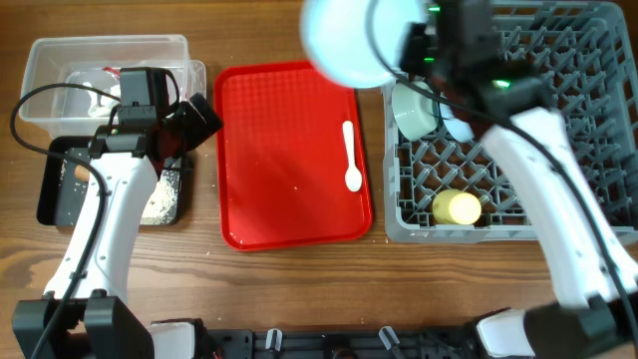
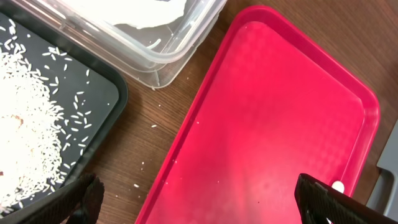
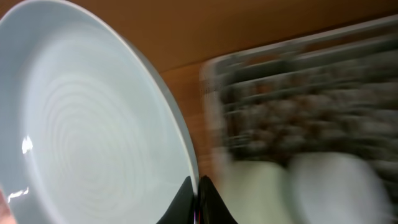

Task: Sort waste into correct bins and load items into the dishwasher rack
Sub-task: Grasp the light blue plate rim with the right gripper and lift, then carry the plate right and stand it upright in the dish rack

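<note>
My right gripper is holding the plate [image 1: 344, 40] and will next carry it past the bowls and down into the rack's empty wires, which are below, to the gripper's right in the overhead view.
My right gripper [image 3: 198, 186] is shut on the rim of the pale blue plate [image 1: 344, 40] and holds it in the air, between the red tray and the grey dishwasher rack [image 1: 588, 214]. The plate [image 3: 87, 118] fills the left of the right wrist view. In the rack lie two pale bowls [image 1: 417, 108] and the yellow cup [image 1: 459, 207]. The white spoon [image 1: 351, 155] lies on the red tray. My left gripper [image 2: 199, 199] is open and empty, high over the red tray's left edge. Loose white rice [image 2: 25, 130] lies in the black tray [image 1: 60, 194]. The clear tub [image 1: 45, 75] holds white tissue.
The flat red serving tray [image 1: 289, 150] sits mid-table between the bins and the rack. A few rice grains lie on the wood [image 2: 146, 146] between the black tray and the red tray. The right wrist view is blurred by motion.
</note>
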`<state>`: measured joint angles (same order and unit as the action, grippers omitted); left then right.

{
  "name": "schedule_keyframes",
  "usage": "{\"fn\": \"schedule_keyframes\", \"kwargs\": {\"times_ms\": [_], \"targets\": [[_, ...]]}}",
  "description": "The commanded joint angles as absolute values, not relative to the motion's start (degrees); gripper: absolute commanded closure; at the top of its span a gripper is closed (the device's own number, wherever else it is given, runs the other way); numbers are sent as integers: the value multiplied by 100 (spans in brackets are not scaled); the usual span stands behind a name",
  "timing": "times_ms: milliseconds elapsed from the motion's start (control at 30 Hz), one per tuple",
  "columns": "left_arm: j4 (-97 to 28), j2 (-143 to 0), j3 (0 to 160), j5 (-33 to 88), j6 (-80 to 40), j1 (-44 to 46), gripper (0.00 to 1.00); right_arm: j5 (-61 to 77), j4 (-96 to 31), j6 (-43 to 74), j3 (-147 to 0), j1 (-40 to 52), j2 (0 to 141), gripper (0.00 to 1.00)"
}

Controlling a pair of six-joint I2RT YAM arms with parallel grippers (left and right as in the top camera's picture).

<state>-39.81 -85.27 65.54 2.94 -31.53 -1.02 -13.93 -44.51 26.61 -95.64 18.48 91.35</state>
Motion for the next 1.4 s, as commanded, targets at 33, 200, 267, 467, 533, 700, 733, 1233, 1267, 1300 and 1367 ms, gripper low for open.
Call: {"fn": "schedule_keyframes", "kwargs": {"times_ms": [33, 200, 267, 467, 533, 700, 733, 1233, 1267, 1300, 1367], "targets": [[-3966, -8453, 6628, 318, -3022, -84, 0, -4792, -5374, 2545, -9616, 1345, 8654, 96], [-3966, -8453, 6628, 318, -3022, -84, 0, -6191, -5940, 1245, -9592, 952, 8755, 96], [-3966, -8453, 6628, 318, -3022, -84, 0, -6193, -5743, -139, -9590, 851, 8877, 96], [-3966, -8453, 6628, 318, -3022, -84, 0, -5916, -4659, -2324, -9590, 445, 9343, 96], [-3966, -8453, 6628, 318, -3022, -84, 0, -5227, -4497, -3334, -9590, 290, 9489, 96], [-3966, -8453, 6628, 318, -3022, -84, 0, -4974, -4180, -4141, -9588, -209, 9931, 96], [-3966, -8453, 6628, 318, -3022, -84, 0, -4869, -4180, -4136, -9588, -281, 9996, 96], [-3966, -8453, 6628, 318, -3022, -84, 0, -2875, -4703, -3245, -9327, -336, 10407, 76], [-3966, -8453, 6628, 316, -3022, -84, 0, -2722, -4687, -3072, -9327, -336, 10407, 68], [-3966, -8453, 6628, 318, -3022, -84, 0, -2499, -4639, -2851, -9327, -336, 10407, 57], [-3966, -8453, 6628, 318, -3022, -84, 0, -2134, -4445, -2392, -9330, -336, 10405, 35]]}}
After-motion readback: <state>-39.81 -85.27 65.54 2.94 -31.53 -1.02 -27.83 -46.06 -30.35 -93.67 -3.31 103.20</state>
